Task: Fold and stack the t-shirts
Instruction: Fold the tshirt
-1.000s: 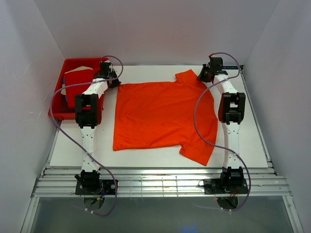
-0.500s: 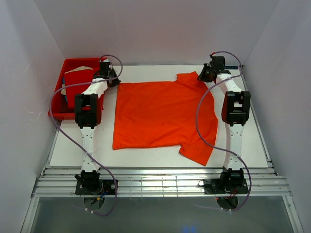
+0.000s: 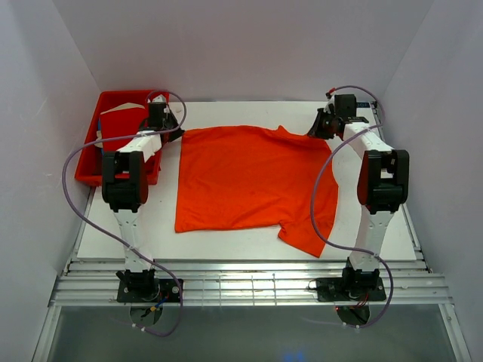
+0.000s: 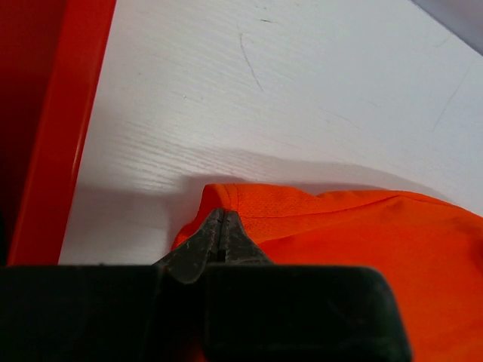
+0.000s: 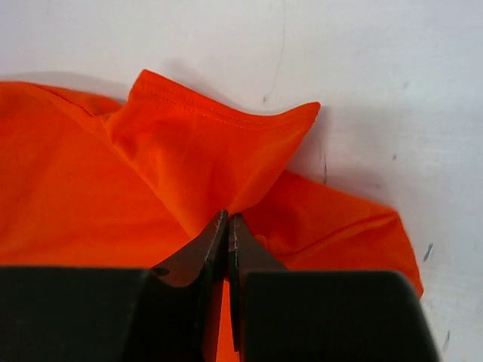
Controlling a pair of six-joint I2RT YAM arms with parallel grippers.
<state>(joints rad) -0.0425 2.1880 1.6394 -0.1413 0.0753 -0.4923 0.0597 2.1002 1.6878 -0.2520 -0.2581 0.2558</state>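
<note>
Next, my left gripper goes back over the shirt's edge by the red tray and releases the shirt's corner, as the cloth nearer the base lies spread flat.
The bright orange t-shirt [image 3: 249,181] lies spread on the white table, one sleeve hanging toward the front right. My left gripper [image 3: 170,125] is at its far left corner, jaws shut on that corner of the cloth [image 4: 249,207]. My right gripper [image 3: 318,128] is at the far right, jaws shut on the bunched sleeve [image 5: 219,143], which rises in a peak from the fingertips. The deeper red t-shirt [image 3: 121,128] lies folded in the red tray [image 3: 84,178] at the far left.
The red tray's rim [image 4: 68,121] runs close to the left of my left gripper. White walls enclose the table on three sides. Bare white table [image 3: 136,226] shows around the shirt. Cables loop from both arms.
Both arms have risen and spread slightly outward. The far right sleeve, flat before, is now pulled up and bunched at my right gripper. The far edge of the orange shirt is drawn taut.
</note>
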